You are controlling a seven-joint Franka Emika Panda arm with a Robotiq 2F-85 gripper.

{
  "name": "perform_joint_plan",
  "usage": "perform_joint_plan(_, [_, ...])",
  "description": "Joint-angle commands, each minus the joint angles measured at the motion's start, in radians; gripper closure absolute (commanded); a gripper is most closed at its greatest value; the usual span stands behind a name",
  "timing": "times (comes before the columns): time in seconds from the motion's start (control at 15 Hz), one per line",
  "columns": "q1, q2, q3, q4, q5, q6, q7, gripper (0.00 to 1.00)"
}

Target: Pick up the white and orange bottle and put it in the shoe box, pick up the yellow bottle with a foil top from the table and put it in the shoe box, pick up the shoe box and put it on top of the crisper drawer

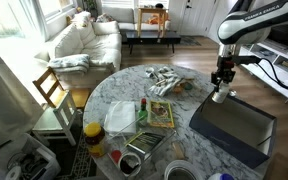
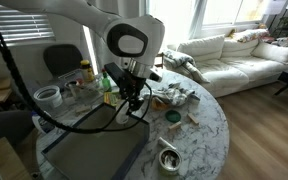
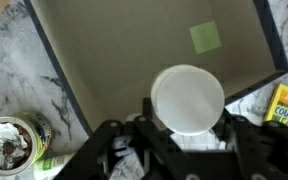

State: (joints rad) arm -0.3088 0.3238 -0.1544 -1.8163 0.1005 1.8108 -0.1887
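I will next lower my gripper into the shoe box point(image 1: 246, 138), from the shoe box's edge toward its brown bottom beside the green patch, because that spot is empty.
My gripper point(image 1: 222, 84) is shut on the white and orange bottle point(image 1: 218, 97) and holds it upright over the far edge of the shoe box point(image 1: 246, 138). In the wrist view the bottle's round white top point(image 3: 188, 95) sits between my fingers point(image 3: 187, 128), above the box's brown inside point(image 3: 134, 50). The gripper point(image 2: 134, 100) and the dark box point(image 2: 89, 155) show in both exterior views. The round can with a foil top point(image 3: 6, 142) stands on the marble just outside the box's corner. The translucent crisper drawer point(image 1: 122, 119) sits mid-table.
A clear plastic container point(image 1: 144, 150), a yellow packet point(image 1: 161, 114) and crumpled cloth point(image 1: 167, 80) lie on the round marble table point(image 1: 199, 95). A wooden chair point(image 1: 52, 90) stands beside it. Jars point(image 2: 84, 72) stand at the far side.
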Motion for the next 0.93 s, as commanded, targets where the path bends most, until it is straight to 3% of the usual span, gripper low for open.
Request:
perform_joint_plan(0.0, [0.001,-0.066,-0.001,-0.068,0.017,-0.081,-0.098,0.68])
perform_joint_plan(0.13, [0.007,-0.075,-0.003,-0.104,0.0,-0.105,-0.138,0.68])
perform_joint_plan(0.27, [0.035,-0.082,-0.013,-0.18,-0.071,0.022,-0.084,0.68])
perform_joint_plan(0.53, [0.061,-0.063,-0.013,-0.298,-0.066,0.323,0.044,0.68])
perform_joint_plan(0.87, [0.09,-0.059,-0.02,-0.386,-0.08,0.521,0.164,0.68])
